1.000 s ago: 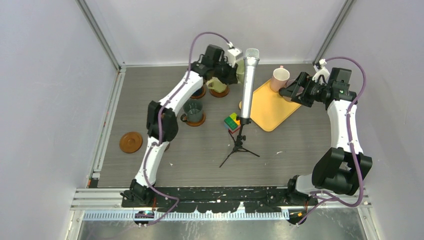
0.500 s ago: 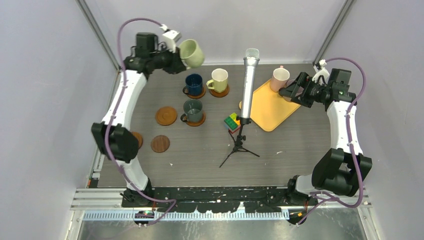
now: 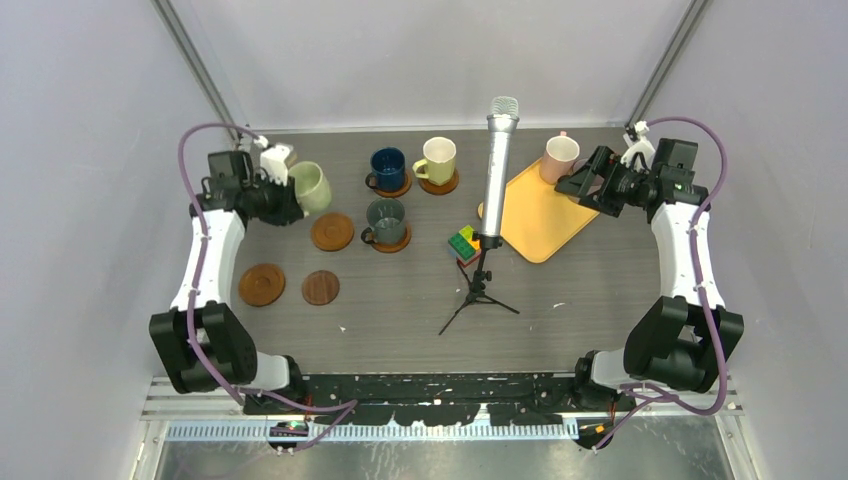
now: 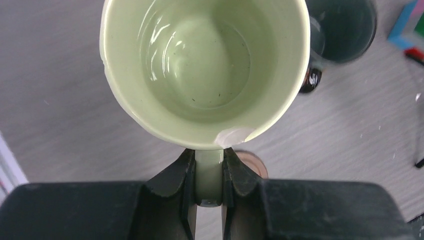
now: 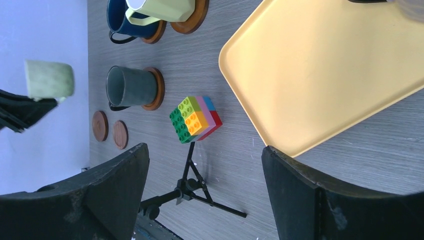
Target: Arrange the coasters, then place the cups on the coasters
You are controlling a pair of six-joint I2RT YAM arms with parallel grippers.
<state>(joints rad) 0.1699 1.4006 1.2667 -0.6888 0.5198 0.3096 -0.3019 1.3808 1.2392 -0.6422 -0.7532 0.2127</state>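
My left gripper should next lower the pale green cup [image 3: 311,187] toward the coaster beside the dark grey-green cup and let go of it there, because that coaster is empty.
My left gripper [image 3: 287,193] is shut on the handle of the pale green cup [image 3: 311,187], which hangs tilted above the table's left side, just beyond an empty coaster [image 3: 332,231]. In the left wrist view the fingers [image 4: 186,175] pinch the handle below the cup [image 4: 205,70]. Two more empty coasters [image 3: 262,284] lie near the left edge, one of them darker [image 3: 321,287]. The dark blue cup [image 3: 387,168], the cream-yellow cup [image 3: 438,160] and the dark grey-green cup [image 3: 385,221] each stand on a coaster. My right gripper [image 3: 583,184] is open beside the pink cup [image 3: 560,157].
A silver microphone [image 3: 497,170] stands on a black tripod [image 3: 478,290] mid-table. A coloured brick block [image 3: 462,243] lies beside it. The yellow tray [image 3: 540,215] lies at the back right, under my right gripper. Grey walls close in the left and right sides.
My left arm has swung the pale green cup from the back to the left side of the table. The right arm has barely moved.
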